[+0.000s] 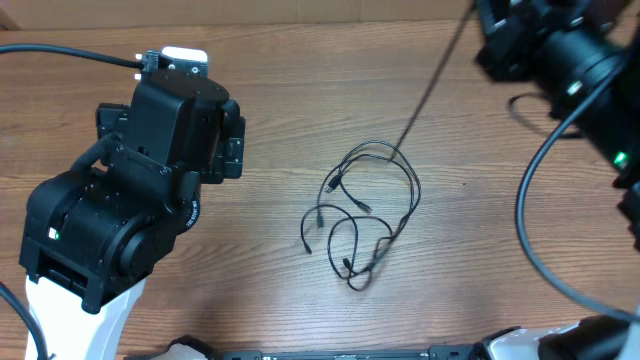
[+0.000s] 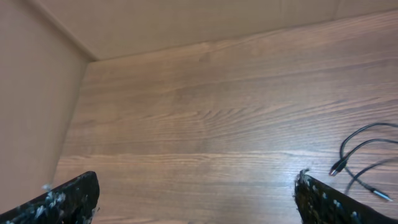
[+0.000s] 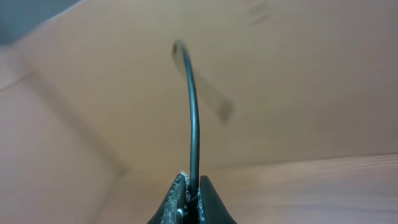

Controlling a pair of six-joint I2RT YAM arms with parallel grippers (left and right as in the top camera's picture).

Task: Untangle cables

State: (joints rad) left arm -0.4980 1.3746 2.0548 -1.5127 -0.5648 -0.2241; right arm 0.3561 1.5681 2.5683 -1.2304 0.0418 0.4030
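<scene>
My right gripper swings to the right in the overhead view next, away from the knot of cables, since its black cable still stretches tight into the loops.
The cables (image 1: 362,215) lie as a loose knot of thin black loops with small plugs in the middle of the wooden table. One strand (image 1: 430,90) rises taut from the knot toward the upper right. In the right wrist view my right gripper (image 3: 191,180) is shut on that black cable (image 3: 194,112), which arcs up from between the jaws. My left gripper (image 2: 196,186) hangs wide open over bare wood to the left of the knot, nothing between its fingers. Two plug ends of the cables (image 2: 360,155) show at that view's right edge.
The left arm (image 1: 150,190) fills the table's left side. The right arm (image 1: 560,60) and its thick black wires (image 1: 530,200) occupy the upper right. Cardboard walls (image 2: 37,106) border the table (image 1: 300,110) at the back and left.
</scene>
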